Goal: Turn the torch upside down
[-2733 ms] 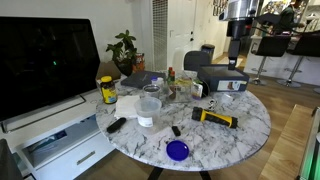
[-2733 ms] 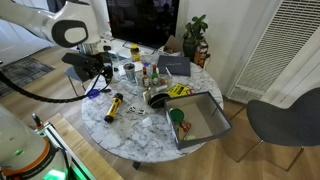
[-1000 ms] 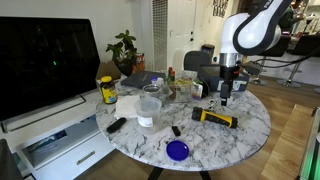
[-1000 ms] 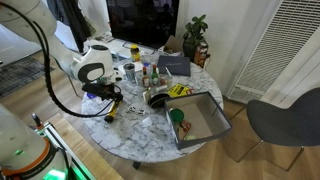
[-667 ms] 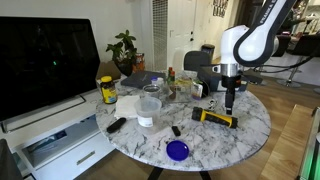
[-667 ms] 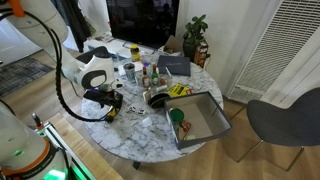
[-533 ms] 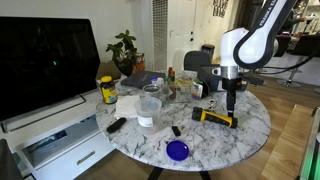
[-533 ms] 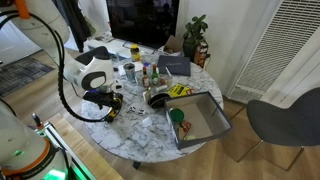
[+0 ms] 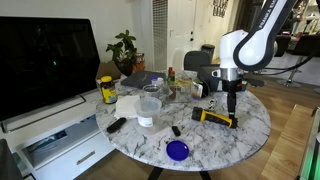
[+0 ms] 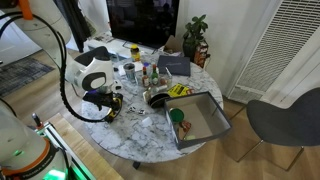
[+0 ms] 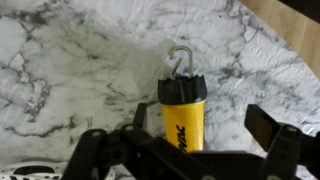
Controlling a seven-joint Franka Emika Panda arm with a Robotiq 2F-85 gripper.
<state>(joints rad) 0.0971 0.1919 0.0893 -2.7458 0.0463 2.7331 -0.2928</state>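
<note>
My gripper lowers around the torch's body end [image 9: 227, 121] [image 11: 183, 120] beside the hooked black cap next and closes on it, since the yellow body already lies between the open fingers.
The torch [image 9: 215, 117] lies flat on the white marble table [image 9: 255, 130]. It has a yellow body and black ends. In the wrist view the torch [image 11: 183, 125] shows a black cap with a metal hook pointing away from me. My gripper [image 9: 232, 108] hangs just above the torch. It is open, with one finger on each side of the yellow body [image 11: 190, 135], not closed on it. In an exterior view the arm [image 10: 95, 75] covers most of the torch [image 10: 111, 113].
A blue disc [image 9: 177, 150], a small black remote [image 9: 116, 125], a jar with yellow lid [image 9: 108, 90], a clear cup [image 9: 149, 106] and bottles stand on the table. A grey tray [image 10: 205, 120] sits at one edge. A television [image 9: 45, 60] stands beside the table.
My gripper has come down from high above the table to just over the torch. The torch has not moved.
</note>
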